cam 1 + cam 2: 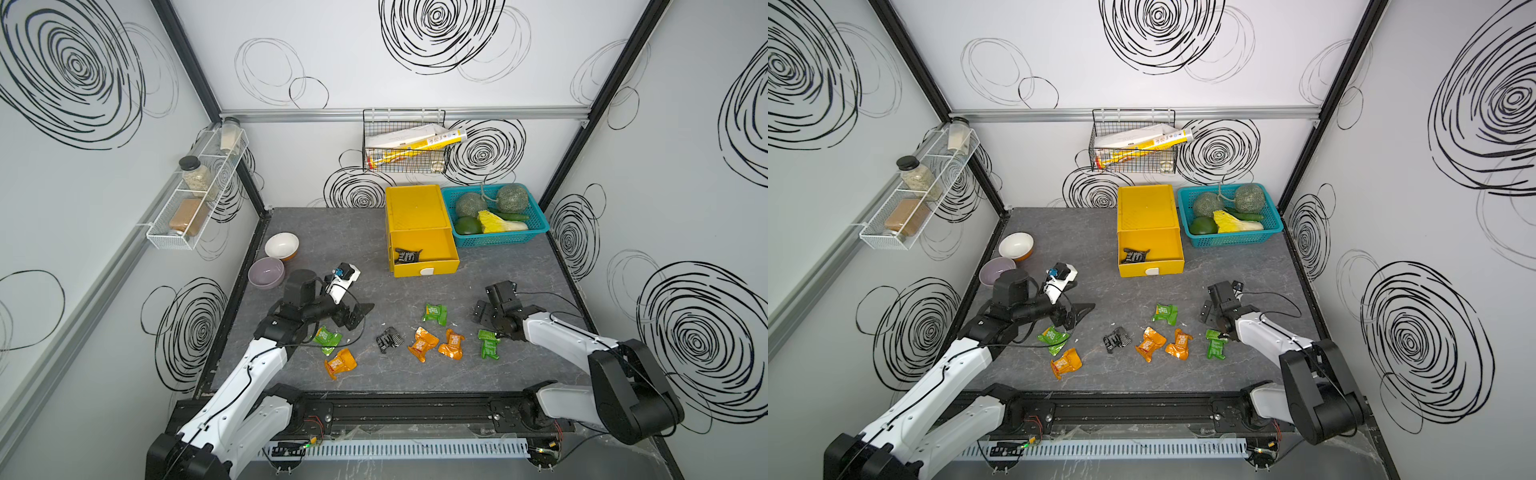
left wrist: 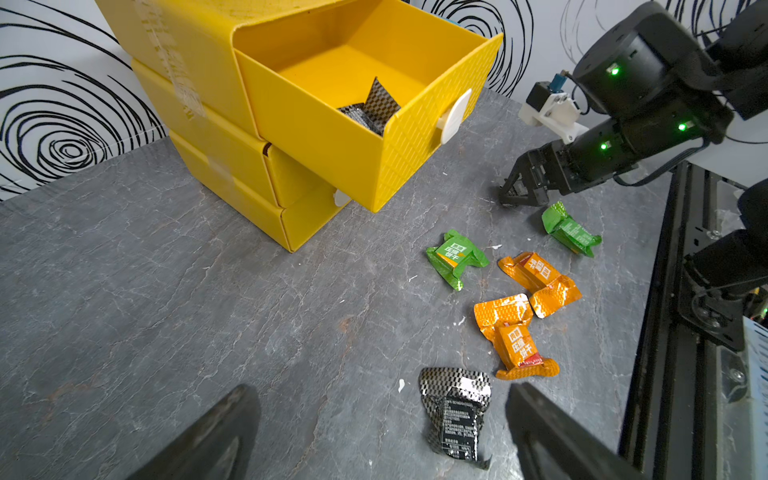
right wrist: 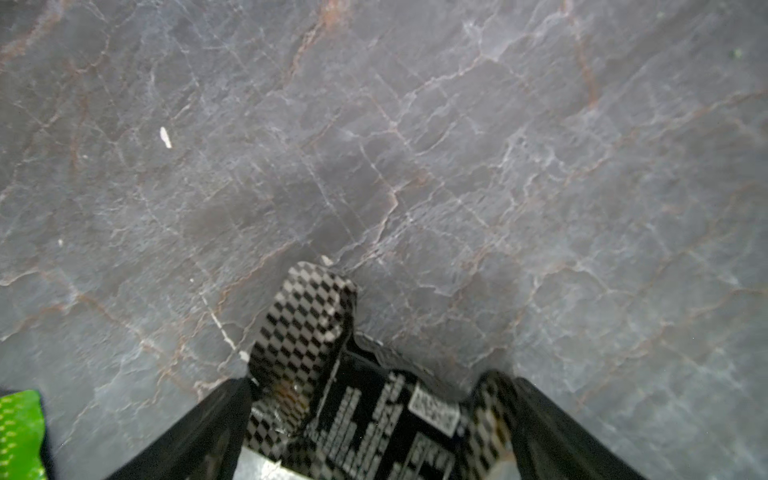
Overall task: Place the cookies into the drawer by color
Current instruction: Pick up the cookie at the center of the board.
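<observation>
Next, my right gripper slides a little outward, low along the tabletop, and closes its spread fingers onto the black cookie (image 3: 388,416), because the packet already lies between them.
The yellow drawer (image 1: 415,205) cabinet stands at the back, its top drawer (image 2: 332,137) pulled out with one black cookie (image 1: 407,255) inside. On the table lie green cookies (image 1: 435,313) (image 1: 489,343) (image 1: 328,338), orange cookies (image 1: 423,344) (image 1: 452,344) (image 1: 340,363) and a black cookie (image 1: 390,338). My left gripper (image 2: 382,392) hovers open left of that black cookie (image 2: 455,411), holding nothing. My right gripper (image 3: 374,386) sits low at the table, jaws spread wide, with another black cookie (image 3: 307,324) lying between its fingers. In both top views that packet is hidden under the right gripper (image 1: 488,322).
A teal basket (image 1: 494,239) of vegetables stands right of the cabinet. Two bowls (image 1: 281,245) (image 1: 266,272) sit at the table's left edge. A wire basket (image 1: 405,141) hangs on the back wall and a jar shelf (image 1: 195,195) on the left wall. The arms' rail (image 1: 395,409) runs along the front.
</observation>
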You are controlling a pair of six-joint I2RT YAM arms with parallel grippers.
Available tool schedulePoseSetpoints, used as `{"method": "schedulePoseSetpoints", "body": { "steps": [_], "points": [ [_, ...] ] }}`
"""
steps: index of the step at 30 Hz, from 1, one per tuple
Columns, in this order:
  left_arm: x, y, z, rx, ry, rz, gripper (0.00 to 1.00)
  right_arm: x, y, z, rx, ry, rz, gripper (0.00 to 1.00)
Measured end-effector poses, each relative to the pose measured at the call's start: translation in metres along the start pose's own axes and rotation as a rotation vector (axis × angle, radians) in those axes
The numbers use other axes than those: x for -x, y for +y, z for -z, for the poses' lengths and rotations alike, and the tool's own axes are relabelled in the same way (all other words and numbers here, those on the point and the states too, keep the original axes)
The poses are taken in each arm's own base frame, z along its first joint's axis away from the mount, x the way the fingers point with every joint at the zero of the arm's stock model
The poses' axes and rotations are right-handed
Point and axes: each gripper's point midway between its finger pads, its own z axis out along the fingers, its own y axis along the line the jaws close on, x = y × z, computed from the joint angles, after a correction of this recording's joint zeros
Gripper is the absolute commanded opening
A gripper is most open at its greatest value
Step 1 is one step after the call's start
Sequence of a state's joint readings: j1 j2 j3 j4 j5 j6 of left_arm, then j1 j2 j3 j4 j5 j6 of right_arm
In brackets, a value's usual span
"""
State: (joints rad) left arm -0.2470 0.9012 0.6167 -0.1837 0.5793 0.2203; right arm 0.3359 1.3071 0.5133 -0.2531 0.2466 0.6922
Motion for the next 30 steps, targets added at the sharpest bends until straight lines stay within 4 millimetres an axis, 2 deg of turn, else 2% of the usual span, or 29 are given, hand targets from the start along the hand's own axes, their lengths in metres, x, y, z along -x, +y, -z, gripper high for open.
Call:
{"method": "schedulePoseSetpoints", "body": {
  "steps": [5,15,24,30],
  "points": [
    [0.000,0.001,0.000,0.003,0.001,-0.001,0.99,0.006,0.002,-0.006,-0.029,0.000,0.034,0.91],
    [0.001,0.000,0.001,0.004,-0.005,-0.004,0.99,0.011,0.008,-0.008,-0.013,-0.007,0.062,0.48],
    [0.002,0.000,0.002,0.007,-0.008,-0.006,0.99,0.014,0.014,-0.007,0.014,-0.014,0.069,0.18],
    [0.002,0.000,0.002,0.007,-0.008,-0.006,0.99,0.016,0.017,-0.006,0.026,-0.015,0.073,0.07]
  ]
}}
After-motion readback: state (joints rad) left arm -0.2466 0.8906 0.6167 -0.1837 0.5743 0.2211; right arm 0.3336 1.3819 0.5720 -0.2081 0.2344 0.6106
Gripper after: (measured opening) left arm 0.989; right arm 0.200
